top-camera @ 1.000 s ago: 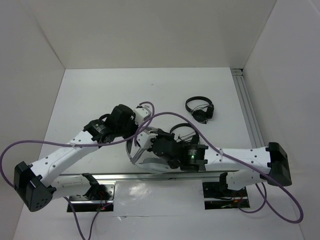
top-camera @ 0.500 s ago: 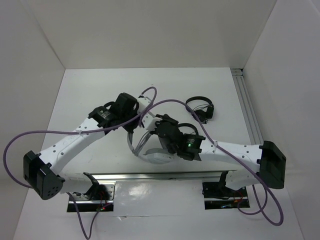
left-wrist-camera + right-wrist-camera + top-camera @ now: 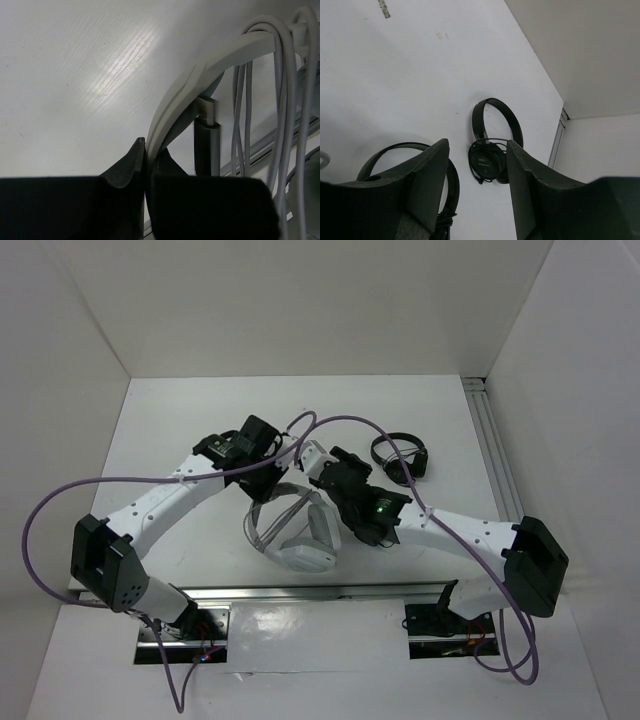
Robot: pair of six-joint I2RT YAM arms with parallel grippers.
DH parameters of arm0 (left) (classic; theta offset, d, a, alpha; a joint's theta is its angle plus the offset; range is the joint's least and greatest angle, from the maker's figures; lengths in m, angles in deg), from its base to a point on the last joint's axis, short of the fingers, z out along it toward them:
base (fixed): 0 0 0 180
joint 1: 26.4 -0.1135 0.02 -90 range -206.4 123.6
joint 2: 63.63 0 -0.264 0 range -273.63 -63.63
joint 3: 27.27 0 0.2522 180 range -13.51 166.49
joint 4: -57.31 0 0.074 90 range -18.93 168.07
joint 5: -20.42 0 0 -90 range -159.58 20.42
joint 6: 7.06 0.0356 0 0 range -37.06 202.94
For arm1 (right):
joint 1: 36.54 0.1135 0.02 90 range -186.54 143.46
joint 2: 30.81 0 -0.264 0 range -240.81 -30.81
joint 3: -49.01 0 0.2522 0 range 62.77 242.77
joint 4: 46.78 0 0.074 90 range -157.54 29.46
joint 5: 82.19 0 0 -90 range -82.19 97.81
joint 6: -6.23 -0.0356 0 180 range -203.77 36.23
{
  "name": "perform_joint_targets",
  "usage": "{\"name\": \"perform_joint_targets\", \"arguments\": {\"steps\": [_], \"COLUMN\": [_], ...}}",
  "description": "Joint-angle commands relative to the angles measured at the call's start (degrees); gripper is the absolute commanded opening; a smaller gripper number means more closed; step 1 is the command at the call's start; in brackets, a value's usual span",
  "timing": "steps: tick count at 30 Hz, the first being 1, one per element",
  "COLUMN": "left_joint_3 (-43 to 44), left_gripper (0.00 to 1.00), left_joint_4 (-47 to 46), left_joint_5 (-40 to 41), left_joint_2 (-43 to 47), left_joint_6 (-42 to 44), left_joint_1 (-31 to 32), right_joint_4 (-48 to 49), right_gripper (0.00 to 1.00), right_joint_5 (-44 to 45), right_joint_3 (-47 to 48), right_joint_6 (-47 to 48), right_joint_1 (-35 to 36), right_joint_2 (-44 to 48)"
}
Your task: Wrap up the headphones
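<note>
My left gripper moves outward, to the left in the top view, and down to release the headphones next, since the table's bare far corner lies that way.
The light grey headphones (image 3: pixel 303 536) hang in the air above the middle of the table, one big earcup (image 3: pixel 307 557) towards the arm bases. My left gripper (image 3: pixel 271 470) is shut on their headband (image 3: pixel 200 75), with both fingers pressed against the band; its tips show in the left wrist view (image 3: pixel 148 150). The thin grey cable (image 3: pixel 281 100) hangs in several loops over the band, and a grey plug (image 3: pixel 206 140) hangs beside it. My right gripper (image 3: pixel 316 458) is open and empty above the table, just beyond the headband; in the right wrist view (image 3: pixel 477 145) nothing is between its fingers.
One small black headphone set (image 3: pixel 401 456) lies at the back right; it also shows in the right wrist view (image 3: pixel 493 159). A second black set (image 3: pixel 422 150) lies mostly under my right arm. A metal rail (image 3: pixel 497 470) runs along the right wall.
Both arms have reached farther from their bases. My left gripper has carried the headband that way. My right gripper has come off the headphones, which now show more fully.
</note>
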Motion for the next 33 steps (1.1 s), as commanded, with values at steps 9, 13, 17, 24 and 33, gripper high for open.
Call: {"name": "perform_joint_targets", "arguments": {"steps": [9, 13, 17, 24, 33], "left_joint_3": [4.32, 4.32, 5.89, 5.81, 3.96], "left_gripper": [0.0, 0.0, 0.0, 0.0, 0.0], "left_joint_4": [1.54, 1.54, 1.02, -4.86, -10.93], "left_joint_5": [5.71, 6.93, 7.56, 11.06, 11.87], "left_joint_2": [-2.72, -3.24, -3.77, -3.24, -6.14], "left_joint_6": [-2.57, -3.11, -4.24, -9.07, -12.94], "left_joint_1": [-2.72, -2.72, -2.72, -2.72, -5.0], "right_joint_4": [-4.84, -6.18, -9.07, -15.04, -21.47], "right_gripper": [0.59, 0.73, 0.86, 0.92, 1.0], "right_joint_5": [-6.83, -14.34, -14.35, -12.15, -16.01], "right_joint_3": [7.31, 8.12, 11.01, 14.97, 14.37], "right_joint_6": [-11.46, -15.26, -17.98, -25.99, -34.24], "right_joint_1": [-4.93, -6.26, -6.26, -6.26, -5.12], "right_joint_2": [4.07, 8.82, 9.88, 14.36, 20.51]}}
